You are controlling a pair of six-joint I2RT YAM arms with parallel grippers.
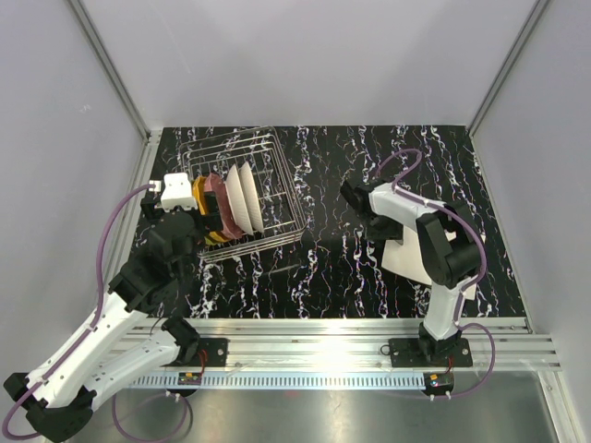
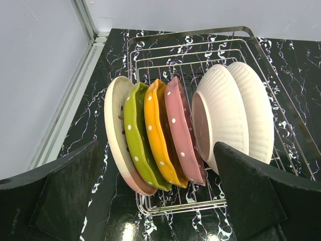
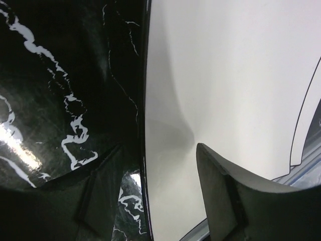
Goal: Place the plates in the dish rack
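I will raise my right gripper a little at the edge of the cream plate. Then it will close on the rack-facing rim (image 1: 385, 245) (image 3: 146, 146), which is already between its fingers.
The wire dish rack (image 1: 286, 189) stands at the back left and also shows in the left wrist view (image 2: 235, 31). Upright in it are a brown-rimmed white plate (image 2: 115, 125), a lime-green plate (image 2: 135, 135), an orange plate (image 2: 156, 128), a pink plate (image 2: 181, 128) and two white ribbed plates (image 2: 225, 113). My left gripper (image 1: 205, 224) (image 2: 156, 145) is open and empty high above the rack's left side. A cream squarish plate (image 1: 404, 257) (image 3: 225, 75) lies flat on the table. My right gripper (image 1: 374, 235) (image 3: 160, 146) is open and straddles its left edge.
The black marbled table (image 1: 332, 268) has grey walls on three sides and an aluminium rail along the near edge (image 1: 323, 332). A second pale plate edge (image 3: 312, 125) shows under the cream plate's right side.
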